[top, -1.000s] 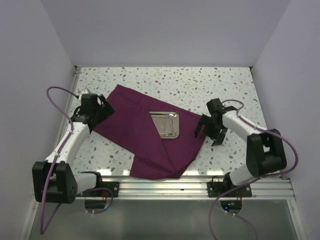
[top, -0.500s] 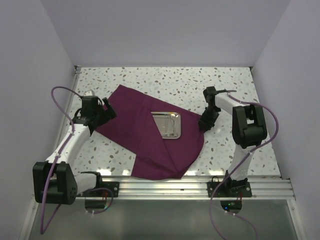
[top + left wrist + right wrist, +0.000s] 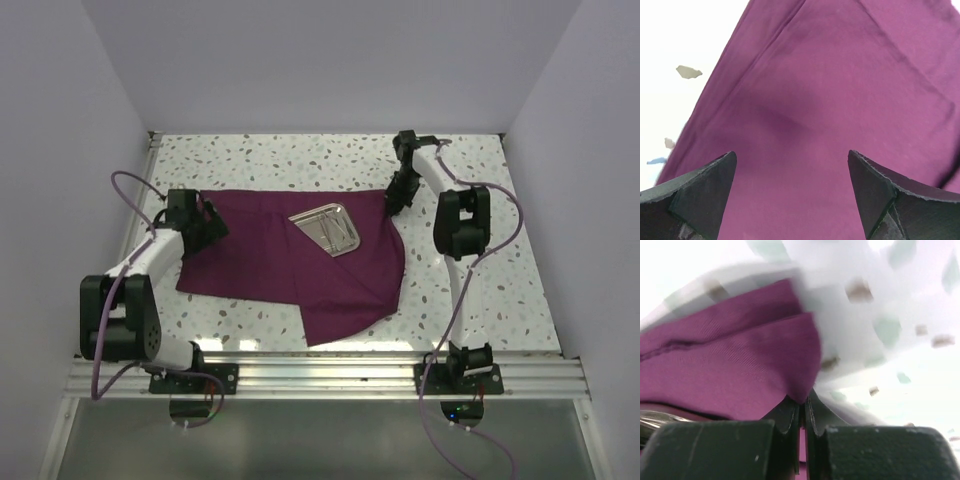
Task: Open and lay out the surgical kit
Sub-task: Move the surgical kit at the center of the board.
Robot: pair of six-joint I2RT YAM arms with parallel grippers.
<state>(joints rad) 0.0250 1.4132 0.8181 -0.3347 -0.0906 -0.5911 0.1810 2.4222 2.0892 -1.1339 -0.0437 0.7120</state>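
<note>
The right gripper pulls the cloth's corner outward to the bare tabletop by the back wall (image 3: 386, 158) next, since the cloth's far edge stops short of it. Then it releases the corner there.
The surgical kit's dark purple cloth (image 3: 270, 255) lies spread across the table, and the shiny steel tray (image 3: 328, 228) sits on it at an angle near its far right corner. That corner is pinched in my right gripper (image 3: 393, 202) at the back of the table. In the right wrist view its jaws (image 3: 804, 404) are shut on a fold of the cloth (image 3: 735, 375). My left gripper (image 3: 208, 226) stands open over the cloth's left end. Nothing lies between its fingers (image 3: 700, 195), only flat cloth (image 3: 830, 100) below them. I cannot make out scissors, forceps or tweezers.
The speckled white tabletop (image 3: 480, 290) shows around the cloth. Plain walls close in the left, back and right sides. An aluminium rail (image 3: 330, 372) with both arm bases runs along the near edge.
My right gripper shut on the cloth's right corner and pulled it toward the back. The cloth spread wider and the tray turned with it. My left gripper moved lower and stayed open.
</note>
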